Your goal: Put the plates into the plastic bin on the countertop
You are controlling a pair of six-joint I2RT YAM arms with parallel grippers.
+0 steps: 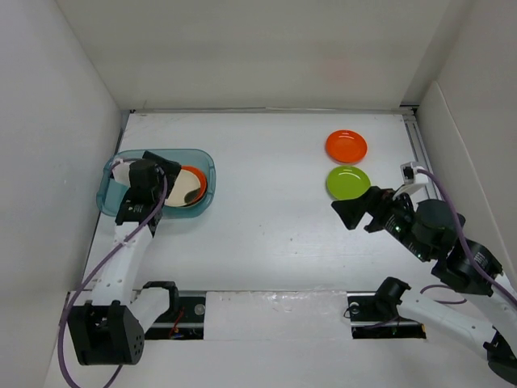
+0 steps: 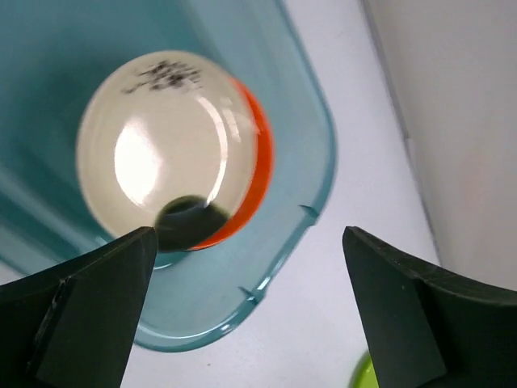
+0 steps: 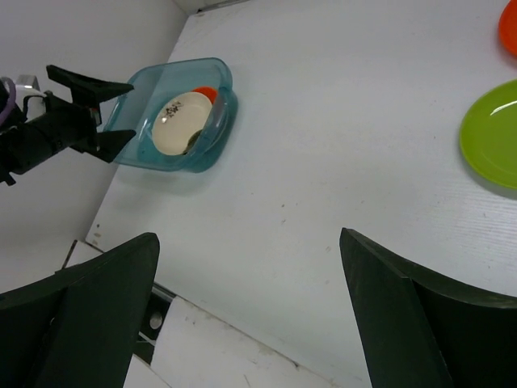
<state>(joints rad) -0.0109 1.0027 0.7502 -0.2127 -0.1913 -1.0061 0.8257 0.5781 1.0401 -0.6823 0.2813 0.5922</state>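
The green plate lies to the right of my left gripper in the top view, still outside the bin (image 1: 203,162). I will next swing my left gripper across and down to the plate's bin-side rim (image 1: 329,183).
The plastic bin (image 1: 203,162) stands at the left of the countertop (image 1: 266,234). In it a cream plate with a dark patch (image 2: 166,145) lies on an orange plate (image 2: 260,153). My left gripper (image 1: 161,162) hovers over the bin, open with nothing between its fingers (image 2: 97,307). A second orange plate (image 1: 346,146) and a lime green plate (image 1: 348,183) lie flat at the far right. My right gripper (image 1: 355,212) hangs just in front of the green plate (image 3: 493,137), open and empty, well above the surface.
White walls enclose the countertop on three sides. A metal rail (image 1: 416,145) runs along the right edge beside the two loose plates. The arm bases and their mounting strip (image 1: 266,305) line the near edge.
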